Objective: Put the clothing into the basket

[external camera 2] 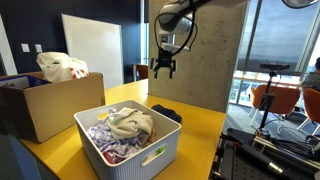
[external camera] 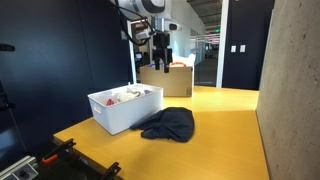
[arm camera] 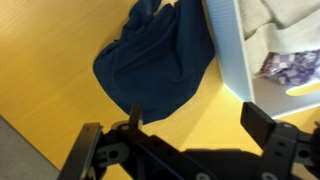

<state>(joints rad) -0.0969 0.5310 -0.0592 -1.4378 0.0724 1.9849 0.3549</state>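
My open gripper lowers onto the top of the dark navy clothing [external camera: 176, 113] next, since it lies crumpled on the tabletop well below my gripper, beside the basket [external camera: 124, 112].
A dark navy piece of clothing [external camera: 169, 124] lies crumpled on the yellow table next to the white basket [external camera: 124, 112]; it also shows in the wrist view [arm camera: 155, 60] and behind the basket in an exterior view [external camera 2: 166, 113]. The basket [external camera 2: 130, 150] holds several light-coloured clothes [external camera 2: 125, 127]; its corner shows in the wrist view [arm camera: 232, 55]. My gripper [external camera: 160, 63] hangs high above the table, open and empty. It shows in an exterior view [external camera 2: 163, 70] and in the wrist view [arm camera: 195, 125], above the table just beside the dark clothing.
A cardboard box [external camera 2: 40, 105] with a white bag [external camera 2: 60, 67] stands beside the basket; it shows behind the gripper in an exterior view [external camera: 168, 78]. A concrete wall [external camera: 295, 90] borders the table. Black equipment [external camera: 70, 160] sits at the table's near edge.
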